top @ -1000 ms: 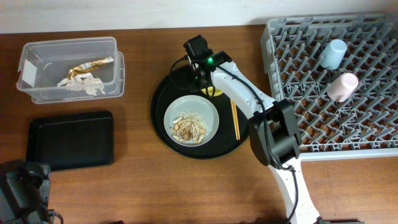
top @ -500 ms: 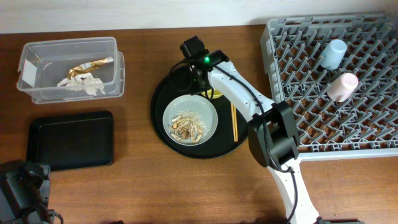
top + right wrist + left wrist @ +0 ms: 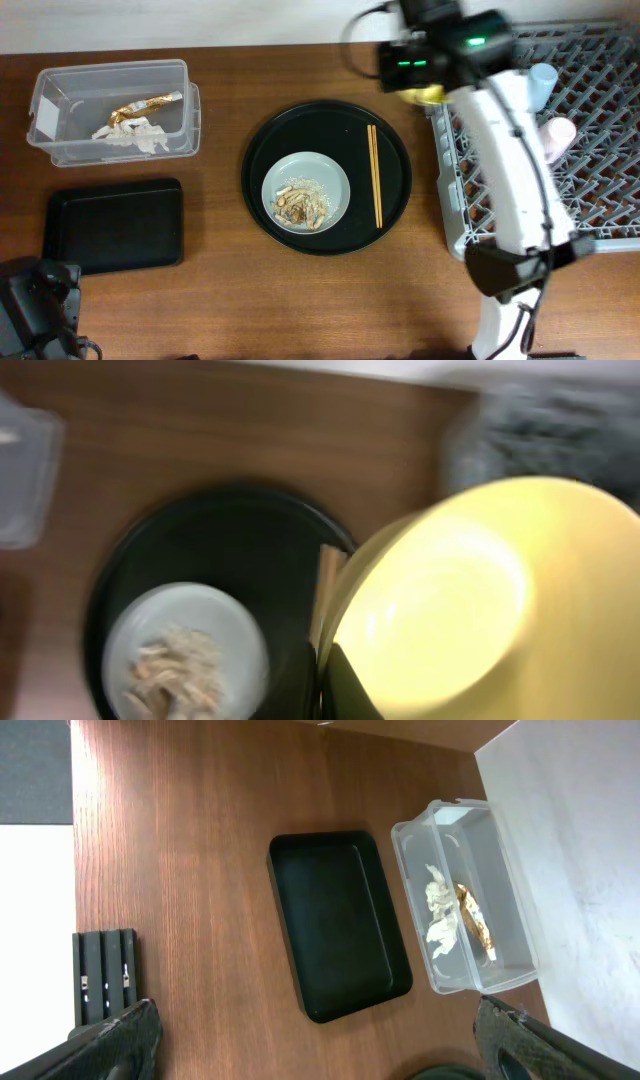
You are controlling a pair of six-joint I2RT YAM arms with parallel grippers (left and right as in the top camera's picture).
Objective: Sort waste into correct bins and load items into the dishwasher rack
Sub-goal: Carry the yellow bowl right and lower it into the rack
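The bowl swings back over the rack in my right gripper next, then tilts and comes down there.
My right gripper is shut on the rim of the yellow bowl, holding it up tilted. From overhead the bowl hangs at the left edge of the grey dishwasher rack. A light-blue cup and a pink cup lie in the rack. The pale grey plate carries food scraps. The clear tub holds white paper and a gold wrapper. The shallow black tray sits below it. My left gripper is open above bare wood.
The plate sits on a big round black tray with a pair of wooden chopsticks beside it. The left arm's base is at the front left corner. A white wall runs along the table's far edge.
My right gripper closed on the yellow bowl, lifted it off the round black tray and carried it right, up to the rack's left edge. The left arm has not moved.
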